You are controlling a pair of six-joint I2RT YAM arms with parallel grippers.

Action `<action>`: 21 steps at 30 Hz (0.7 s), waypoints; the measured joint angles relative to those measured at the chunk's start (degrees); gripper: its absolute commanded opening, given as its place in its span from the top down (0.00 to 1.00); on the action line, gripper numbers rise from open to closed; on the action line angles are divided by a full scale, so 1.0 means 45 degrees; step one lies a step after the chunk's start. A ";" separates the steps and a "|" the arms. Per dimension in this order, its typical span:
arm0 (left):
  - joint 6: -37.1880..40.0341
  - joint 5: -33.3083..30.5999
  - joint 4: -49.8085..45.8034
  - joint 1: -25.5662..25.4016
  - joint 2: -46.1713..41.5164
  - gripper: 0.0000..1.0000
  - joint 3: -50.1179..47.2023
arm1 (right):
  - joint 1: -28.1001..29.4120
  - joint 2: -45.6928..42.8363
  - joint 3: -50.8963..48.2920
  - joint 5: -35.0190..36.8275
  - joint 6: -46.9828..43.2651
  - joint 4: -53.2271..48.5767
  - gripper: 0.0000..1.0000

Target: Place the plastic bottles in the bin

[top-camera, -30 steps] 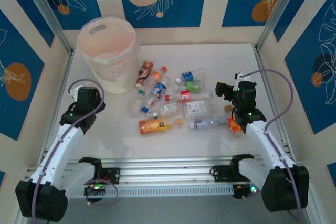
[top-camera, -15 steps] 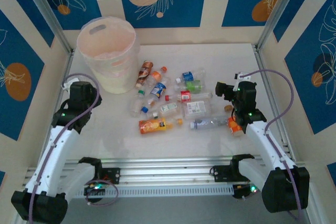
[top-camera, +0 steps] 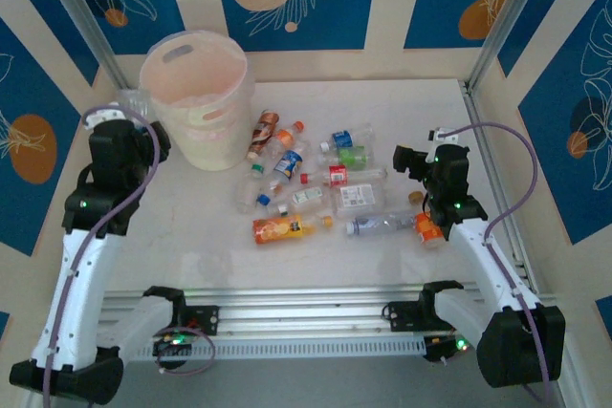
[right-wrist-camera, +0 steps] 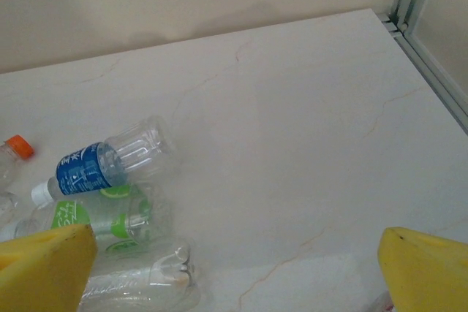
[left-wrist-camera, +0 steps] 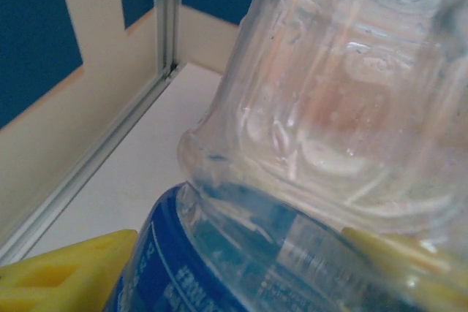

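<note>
The clear plastic bottle is still hanging beside the bin, so my left gripper should carry it outward and over the opening of the bin to release it.
My left gripper is raised at the left of the bin, a tall pale pink-white bucket. It is shut on a clear plastic bottle with a blue label, which sits between the yellow fingers. Several plastic bottles lie in a heap mid-table, among them an orange one and a brown one. My right gripper hangs open just right of the heap. The right wrist view has a blue-labelled bottle, a green-labelled one and a clear one ahead of the right gripper.
A small orange bottle lies beside my right arm. Aluminium frame posts stand at the back corners, with patterned walls behind. A metal rail runs along the near table edge.
My left arm has risen and swung left and back to the bin's left side, carrying the bottle. The right arm has not moved.
</note>
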 measured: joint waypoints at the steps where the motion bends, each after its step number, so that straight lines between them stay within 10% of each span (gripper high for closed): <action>1: 0.0087 0.0068 0.0117 0.0000 0.0248 0.52 0.0325 | 0.0000 0.0000 0.0024 0.0000 0.0000 -0.0053 0.01; 21: 0.1049 0.2793 0.0811 0.0010 0.8296 0.52 0.7616 | 0.0141 0.0000 0.0544 0.0010 0.0107 -0.1010 0.01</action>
